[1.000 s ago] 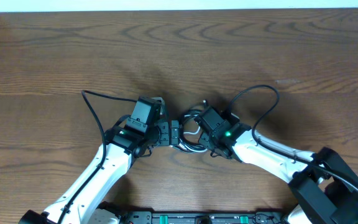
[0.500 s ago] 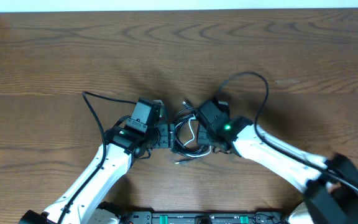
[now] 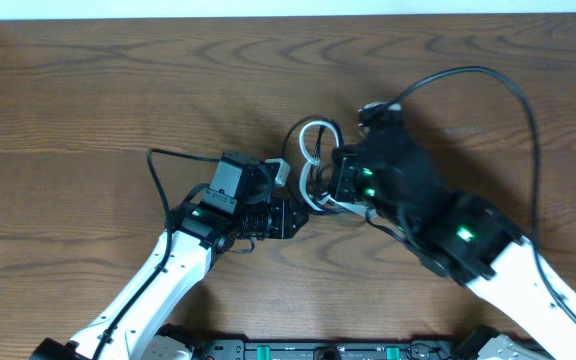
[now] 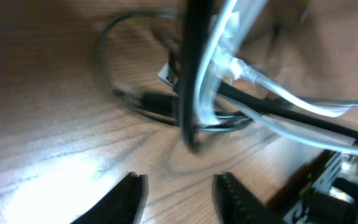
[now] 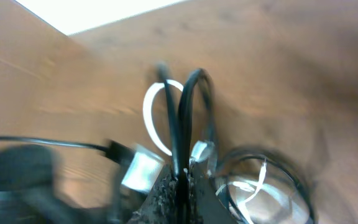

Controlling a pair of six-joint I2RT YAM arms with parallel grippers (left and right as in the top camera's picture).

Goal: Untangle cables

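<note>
The cables (image 3: 313,165) are still bunched up between my grippers, so my right gripper will next lift away from my left gripper, to the right in the overhead view, and open.
The cables (image 3: 313,165) are a small tangle of thin black wires with one white loop (image 3: 315,132), lying mid-table between my two grippers. My right gripper (image 3: 334,186) is shut on a black cable (image 5: 188,106), which rises in a loop from its closed fingertips (image 5: 182,177) beside the white loop (image 5: 151,118). My left gripper (image 3: 290,218) sits just left of and below the tangle. In the left wrist view its jaws (image 4: 179,180) stand apart over bare wood. The black cable (image 4: 191,74) and white strands (image 4: 260,81) cross ahead of them, untouched.
A thick black arm cord (image 3: 160,170) curves off the left arm. Another such cord (image 3: 513,90) arcs high over the right arm. The robot base rail (image 3: 318,350) runs along the near edge. The table's far edge (image 3: 288,12) meets a white strip.
My right gripper has closed on a black cable and moved well up, lifting the cable with it. The right arm now looms larger. My left gripper's jaws are opening.
</note>
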